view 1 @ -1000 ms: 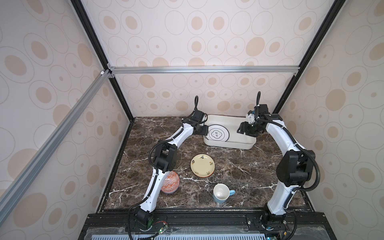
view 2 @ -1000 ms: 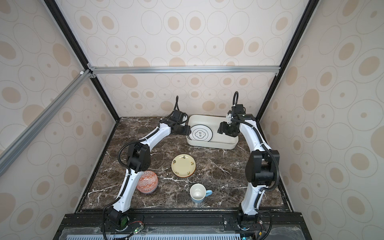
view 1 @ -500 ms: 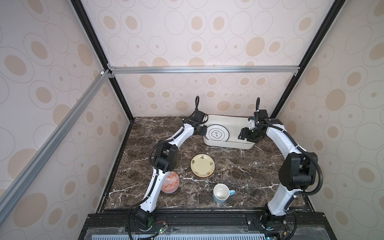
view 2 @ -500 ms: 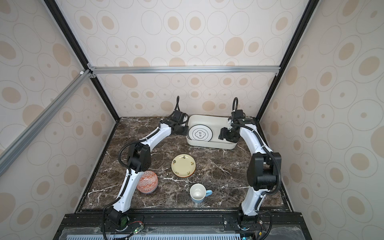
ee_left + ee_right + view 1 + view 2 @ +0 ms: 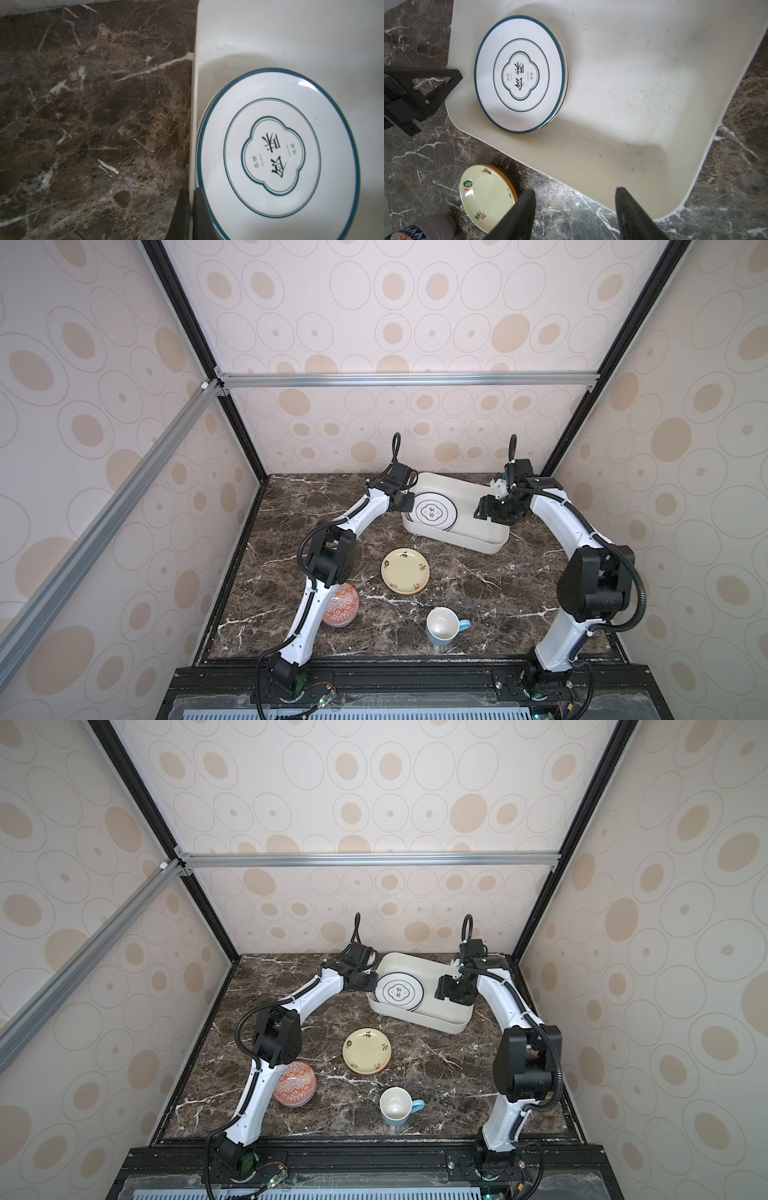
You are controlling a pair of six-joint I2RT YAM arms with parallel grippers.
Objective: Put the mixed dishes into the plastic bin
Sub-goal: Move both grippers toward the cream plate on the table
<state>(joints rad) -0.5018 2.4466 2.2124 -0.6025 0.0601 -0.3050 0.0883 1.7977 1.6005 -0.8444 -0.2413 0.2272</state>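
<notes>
Next, my left gripper drags the bin's side sideways and slightly back over the bare marble beside it, then releases, as the bin stands off from the bowl (image 5: 343,610).
The plastic bin (image 5: 457,540) (image 5: 419,1020) stands at the back of the marble top, with the white green-rimmed plate (image 5: 432,512) (image 5: 521,74) lying in its left end. My left gripper (image 5: 409,501) (image 5: 191,193) is shut on the bin's left wall (image 5: 193,104), one finger outside and one inside beside the white plate (image 5: 276,145). My right gripper (image 5: 484,512) (image 5: 575,199) hovers open and empty over the bin's right end. On the marble in front lie the cream-yellow plate (image 5: 405,571) (image 5: 485,195), the red-orange bowl (image 5: 343,610) and the light-blue mug (image 5: 442,626).
The left arm's elbow (image 5: 328,558) hangs over the bowl and hides part of it. The enclosure's patterned walls and black posts (image 5: 582,414) close in the back and sides. The cream-yellow plate, the bowl and the mug lie between the bin and the front rail.
My left gripper has gone from open to shut on the bin's left wall. My right gripper has drifted a little toward the front, still open.
</notes>
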